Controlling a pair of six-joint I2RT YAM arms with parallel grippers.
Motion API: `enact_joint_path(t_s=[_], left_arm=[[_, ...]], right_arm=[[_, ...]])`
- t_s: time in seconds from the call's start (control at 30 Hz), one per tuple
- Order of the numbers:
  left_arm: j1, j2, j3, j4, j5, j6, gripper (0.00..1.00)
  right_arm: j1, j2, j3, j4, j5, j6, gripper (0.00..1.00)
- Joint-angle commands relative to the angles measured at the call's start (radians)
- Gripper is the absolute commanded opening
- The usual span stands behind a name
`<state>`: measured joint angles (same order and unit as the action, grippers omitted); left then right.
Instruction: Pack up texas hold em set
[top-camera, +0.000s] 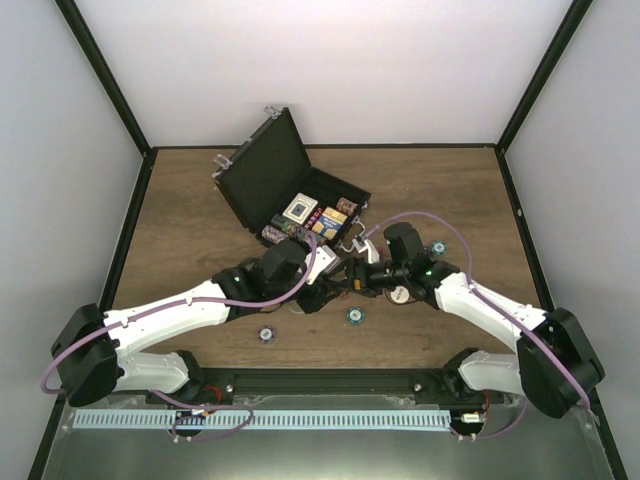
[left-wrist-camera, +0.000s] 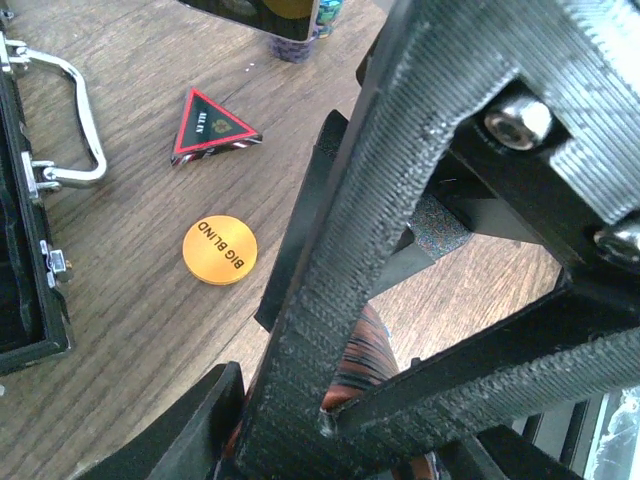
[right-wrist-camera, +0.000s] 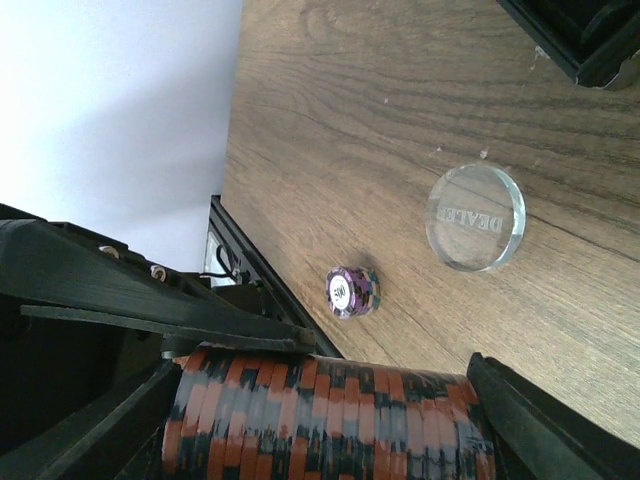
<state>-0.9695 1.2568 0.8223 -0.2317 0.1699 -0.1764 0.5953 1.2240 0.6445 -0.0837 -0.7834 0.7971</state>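
Note:
My right gripper will next carry the stack of chips outward, and left in the top view, lower it at the briefcase's empty near end and release.
The black briefcase (top-camera: 268, 180) stands open at the back left, with card decks (top-camera: 299, 209) and rows of chips (top-camera: 325, 222) in its tray. My right gripper (right-wrist-camera: 320, 420) is shut end to end on a long stack of orange-and-black chips (right-wrist-camera: 330, 415), held above the table at the centre (top-camera: 358, 278). My left gripper (left-wrist-camera: 340, 420) meets it there (top-camera: 325, 290). Its fingers stand either side of the same stack (left-wrist-camera: 365, 355), and their grip is hidden. The orange BIG BLIND button (left-wrist-camera: 220, 250) and the triangular marker (left-wrist-camera: 212, 127) lie on the wood beside the case's handle (left-wrist-camera: 70, 120).
A clear DEALER button (right-wrist-camera: 475, 217) and a small purple chip stack (right-wrist-camera: 353, 292) lie on the table under the grippers. Loose chip stacks sit at the front (top-camera: 266, 334), at the centre (top-camera: 354, 315) and on the right (top-camera: 436, 248). White walls surround the table.

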Motion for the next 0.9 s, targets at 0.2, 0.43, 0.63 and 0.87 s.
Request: enact_joint_path(t_s=[0.2,0.43,0.63,0.87], left_arm=[[0.018,-0.069,0.049,0.077,-0.094,0.024,0.90],[0.203,-0.151,0.113,-0.004,-0.063,0.100,1.00],[0.534,-0.148,0.173,-0.054,-0.116,0.054,1.00],[0.630,-0.164,0.144,-0.080,-0.480,0.076,1.00]], right_arm=[[0.026,-0.092,0.124,-0.144,0.288,-0.024,0.61],[0.026,-0.072,0.174,-0.150,0.487,0.023,0.60],[0.046,0.059,0.259,-0.139,0.537,0.066,0.60],[0.085,0.198,0.327,-0.052,0.588,0.182,0.60]])
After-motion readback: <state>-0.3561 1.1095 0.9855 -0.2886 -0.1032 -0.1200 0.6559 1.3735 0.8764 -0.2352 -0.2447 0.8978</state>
